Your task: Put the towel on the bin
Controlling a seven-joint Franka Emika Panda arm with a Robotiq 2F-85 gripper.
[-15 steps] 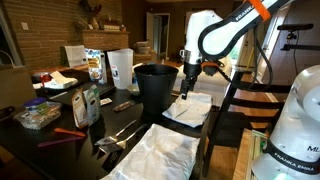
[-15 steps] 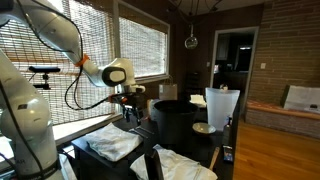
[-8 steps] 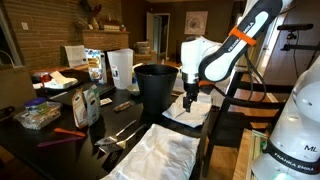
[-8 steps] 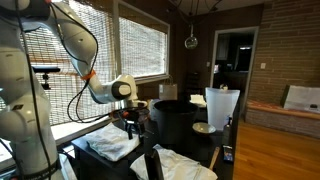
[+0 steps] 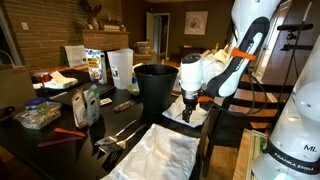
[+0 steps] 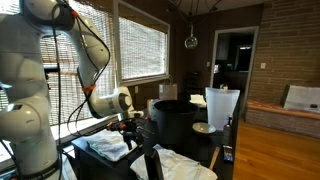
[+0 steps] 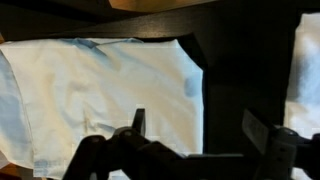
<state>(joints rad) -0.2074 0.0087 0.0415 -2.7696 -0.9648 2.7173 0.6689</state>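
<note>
My gripper's open fingers are already on both sides of the towel's edge from above, so my gripper should lower to the towel's edge (image 5: 184, 121) (image 7: 199, 124) beside the empty dark table.
The small pale towel (image 5: 190, 113) lies flat on the dark table beside the black round bin (image 5: 155, 87); both also show in an exterior view, the towel (image 6: 108, 145) and the bin (image 6: 180, 122). In the wrist view the towel (image 7: 100, 95) fills the left and middle of the picture. My gripper (image 5: 188, 110) is low over the towel's edge facing the larger white cloth, also seen from the other side (image 6: 128, 133). Its jaws (image 7: 195, 122) are open and empty, one finger over the towel, the other over bare dark table.
A larger white crinkled cloth (image 5: 160, 155) lies in front of the towel. A translucent white jug (image 5: 120, 68) stands behind the bin. Boxes, bottles and small items (image 5: 85, 100) crowd the table's other side. A chair back (image 5: 235, 95) stands close to the arm.
The arm has come down to just over the towel. The jaws stay open. The towel and bin have not moved.
</note>
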